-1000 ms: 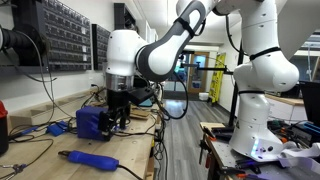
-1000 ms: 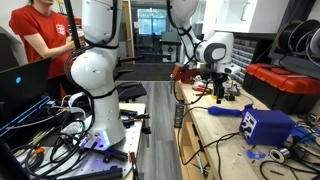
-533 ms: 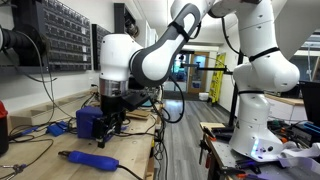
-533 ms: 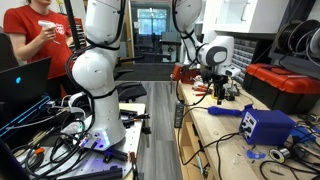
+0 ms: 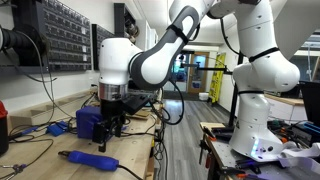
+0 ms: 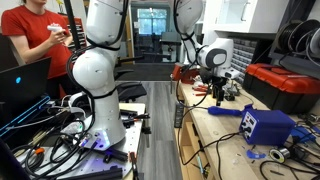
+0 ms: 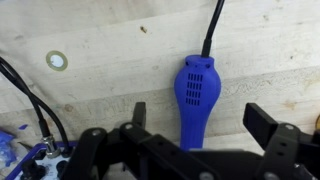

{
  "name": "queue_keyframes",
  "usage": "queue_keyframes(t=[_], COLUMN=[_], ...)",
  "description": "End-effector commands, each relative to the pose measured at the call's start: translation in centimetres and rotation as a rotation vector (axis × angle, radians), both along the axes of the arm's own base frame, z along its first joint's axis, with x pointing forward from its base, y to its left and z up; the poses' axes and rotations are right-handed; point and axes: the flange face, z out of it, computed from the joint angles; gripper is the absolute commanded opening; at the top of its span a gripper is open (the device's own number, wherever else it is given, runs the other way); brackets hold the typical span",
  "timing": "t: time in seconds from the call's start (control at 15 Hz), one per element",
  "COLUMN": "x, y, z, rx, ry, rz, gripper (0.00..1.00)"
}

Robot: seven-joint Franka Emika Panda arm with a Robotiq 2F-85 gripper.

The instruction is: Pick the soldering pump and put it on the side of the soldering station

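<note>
My open gripper moves down from above the blue handle to around the middle of the hot air gun's handle (image 5: 88,159) (image 7: 193,127) next, before it closes.
The hot air gun (image 7: 195,95) is a slim bright-blue tool with vent slots, and a black cable leaves its far end. It lies on the wooden bench and shows in both exterior views (image 5: 88,158) (image 6: 228,111). My gripper (image 7: 200,125) is open and hovers above it, one finger on each side of the handle, not touching. The gripper also shows in both exterior views (image 5: 113,128) (image 6: 221,95). The soldering station (image 5: 90,122) (image 6: 265,125) is a boxy deep-blue unit with cables, standing beside the gripper.
Black cables cross the bench (image 7: 30,100). A small metal ring (image 7: 57,61) lies on the wood. A red toolbox (image 6: 285,85) stands at the bench's back. The white base of my arm stands beside the bench. A person in red (image 6: 40,35) stands behind it.
My arm has shifted a little toward the soldering station and over the hot air gun. The gripper stays open. The hot air gun and the station have not moved.
</note>
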Motion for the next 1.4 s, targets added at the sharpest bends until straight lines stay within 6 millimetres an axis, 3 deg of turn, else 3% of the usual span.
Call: queue_keyframes(t=[0.0, 0.33, 0.8, 1.33], x=[1.1, 2.8, 6.0, 6.8], y=[1.1, 1.7, 1.0, -0.1], z=[-1.1, -2.5, -3.8, -6.3], rx=[-0.007, -0.021, -0.023, -0.008], ry=[0.012, 0.020, 0.010, 0.049], rz=[0.065, 0.136, 0.162, 0.134], gripper=[1.00, 1.00, 1.00, 1.00])
